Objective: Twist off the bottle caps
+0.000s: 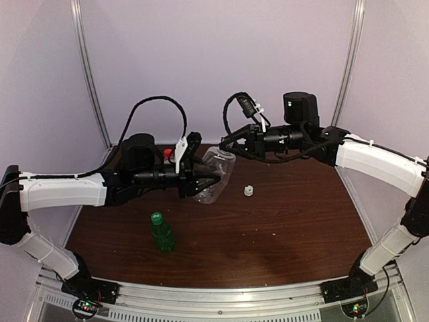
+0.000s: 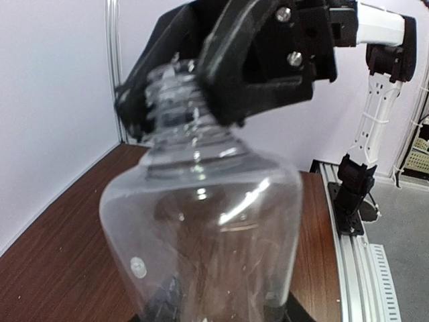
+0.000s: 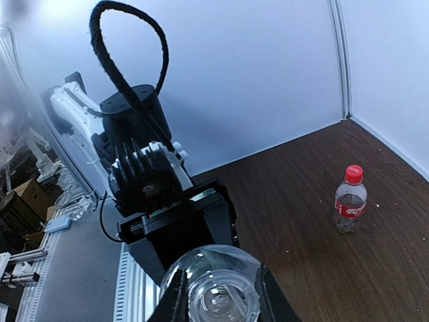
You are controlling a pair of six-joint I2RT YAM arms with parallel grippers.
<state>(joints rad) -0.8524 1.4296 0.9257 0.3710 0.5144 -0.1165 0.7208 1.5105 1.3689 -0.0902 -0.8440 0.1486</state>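
My right gripper will next turn the clear bottle [image 1: 216, 176] upright, lower it onto the open tabletop beside the white cap [image 1: 249, 190] and let it go, as the bottle's neck is bare.
My left gripper [image 1: 205, 180] is shut on the body of the wide clear bottle [image 1: 216, 176] and holds it tilted above the table. In the left wrist view the bottle [image 2: 201, 228] fills the frame. My right gripper [image 1: 228, 147] is at its bare threaded neck. In the right wrist view its fingers [image 3: 175, 298] sit tight on both sides of the open mouth [image 3: 218, 302]. The white cap [image 1: 249, 190] lies on the table. The green bottle [image 1: 161, 233] stands capped at front left. The red-labelled bottle [image 3: 350, 200] stands with its red cap [image 3: 353, 174] on.
The brown table [image 1: 288, 228] is enclosed by pale walls at the back and sides. A metal rail [image 1: 221, 295] runs along the near edge, holding both arm bases. The red cap also shows behind my left arm [image 1: 167, 153].
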